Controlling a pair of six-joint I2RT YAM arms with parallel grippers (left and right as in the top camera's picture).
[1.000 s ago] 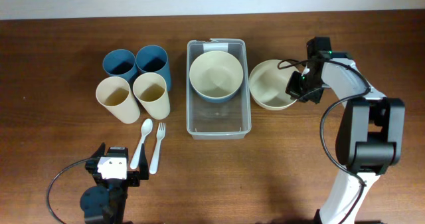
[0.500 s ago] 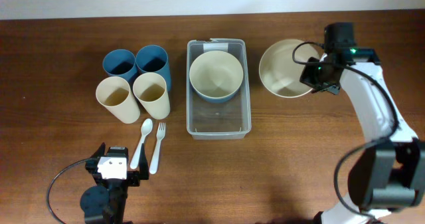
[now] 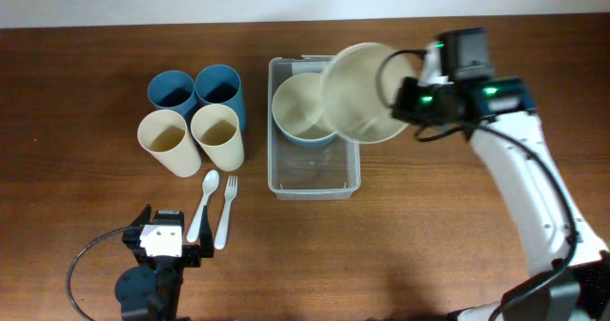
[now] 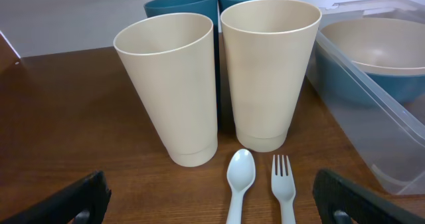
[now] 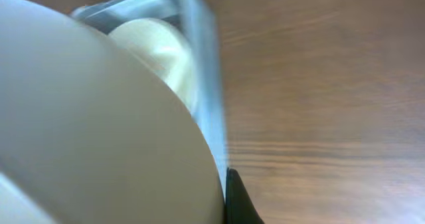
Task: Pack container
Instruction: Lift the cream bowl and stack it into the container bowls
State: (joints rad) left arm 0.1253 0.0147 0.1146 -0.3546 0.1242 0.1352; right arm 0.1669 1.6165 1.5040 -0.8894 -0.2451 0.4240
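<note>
Still over the container's side, the second cream bowl in my right gripper should go to the left in the overhead view, then down into the first cream bowl (image 3: pixel 304 109).
The clear rectangular container (image 3: pixel 315 180) stands mid-table and holds a blue bowl with a first cream bowl inside (image 3: pixel 300 111) it. My right gripper (image 3: pixel 412 100) is shut on the rim of a second cream bowl (image 3: pixel 357 92) and holds it tilted in the air over the container's right side. In the right wrist view that bowl (image 5: pixel 99 131) fills the lower left of the frame, with the container wall (image 5: pixel 206 84) behind it. My left gripper (image 4: pixel 211 214) is open and empty near the front edge, just before a white spoon (image 4: pixel 239 184) and fork (image 4: pixel 284 184).
Two blue cups (image 3: pixel 198 90) and two cream cups (image 3: pixel 191 135) stand left of the container. The spoon (image 3: pixel 204 202) and fork (image 3: pixel 225 207) lie in front of them.
My right gripper has lifted the cream bowl off the table right of the container and carried it left, over the container's right side. The left arm has not moved.
</note>
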